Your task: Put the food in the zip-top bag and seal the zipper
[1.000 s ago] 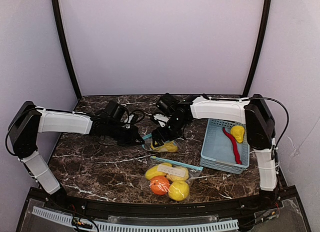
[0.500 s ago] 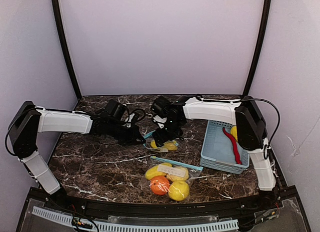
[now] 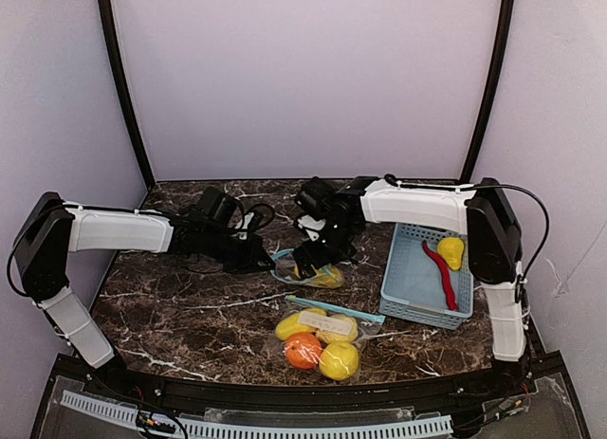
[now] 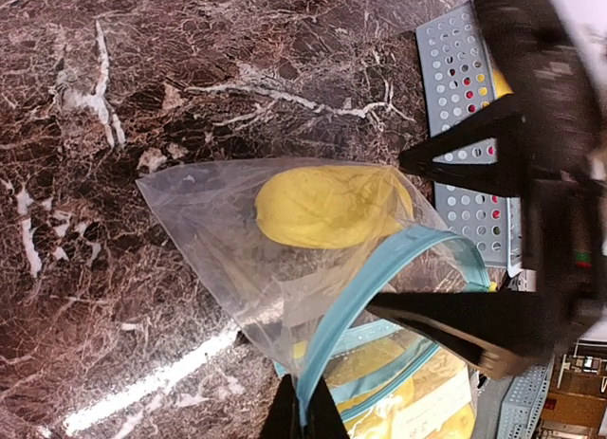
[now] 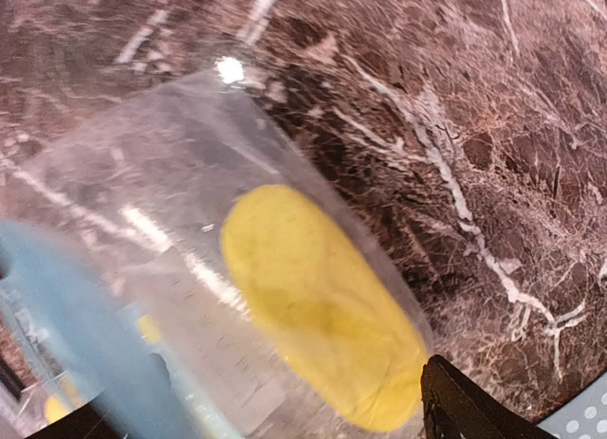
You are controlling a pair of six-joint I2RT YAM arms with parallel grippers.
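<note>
The yellow pear (image 3: 450, 252) still lies unbagged. Next, my right gripper rises from the bag, moves over the basket and comes down to close on the pear.
A clear zip-top bag (image 4: 218, 230) with a blue zipper rim (image 4: 379, 268) lies at mid-table and holds one yellow fruit (image 4: 327, 207), also seen in the right wrist view (image 5: 322, 306) and from above (image 3: 325, 278). My left gripper (image 4: 303, 415) is shut on the bag's zipper edge, at the bag's left side (image 3: 264, 261). My right gripper (image 3: 318, 257) is open just above the bag's mouth. Its two fingers (image 4: 474, 164) are spread wide on either side of the rim, and it holds nothing.
A second zip-top bag (image 3: 327, 316) lies nearer the front with yellow fruits (image 3: 339, 360) and an orange (image 3: 303, 350) inside. The pale blue basket (image 3: 410, 268) at the right holds a yellow pear (image 3: 451, 251) and a red chili (image 3: 439, 273).
My right arm swung a little left, then back right, with its gripper staying over the bag. The yellow fruit stays in the bag. My left gripper has not moved.
</note>
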